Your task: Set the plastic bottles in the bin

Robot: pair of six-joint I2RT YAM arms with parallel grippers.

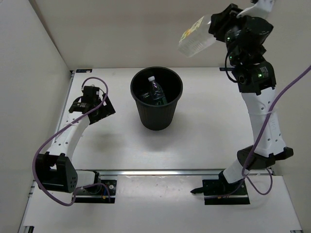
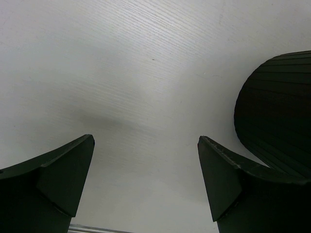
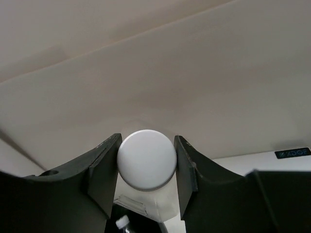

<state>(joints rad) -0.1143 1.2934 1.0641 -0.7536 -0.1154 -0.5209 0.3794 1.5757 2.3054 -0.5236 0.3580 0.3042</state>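
Observation:
My right gripper will move over the bin's opening (image 1: 163, 86) (image 3: 144, 224), lower the larger clear bottle and release it, because the opening is below my gripper and to its left in the top view.
The black bin (image 1: 156, 99) stands on the table at the back middle, with a clear bottle with a white cap (image 1: 156, 91) and other bottles inside. My right gripper (image 1: 214, 24) is raised high at the back right and shut on the white cap (image 3: 146, 159) of the larger clear bottle (image 1: 196, 39), which hangs up and to the right of the bin. In the right wrist view the bin and a bottle cap (image 3: 122, 223) show below. My left gripper (image 1: 99, 108) is open and empty, low over the table left of the bin (image 2: 277, 107).
Beige walls close in the table at the back and left. A metal rail (image 1: 160, 172) with the arm bases runs along the near edge. A purple cable (image 1: 53, 141) loops by the left arm.

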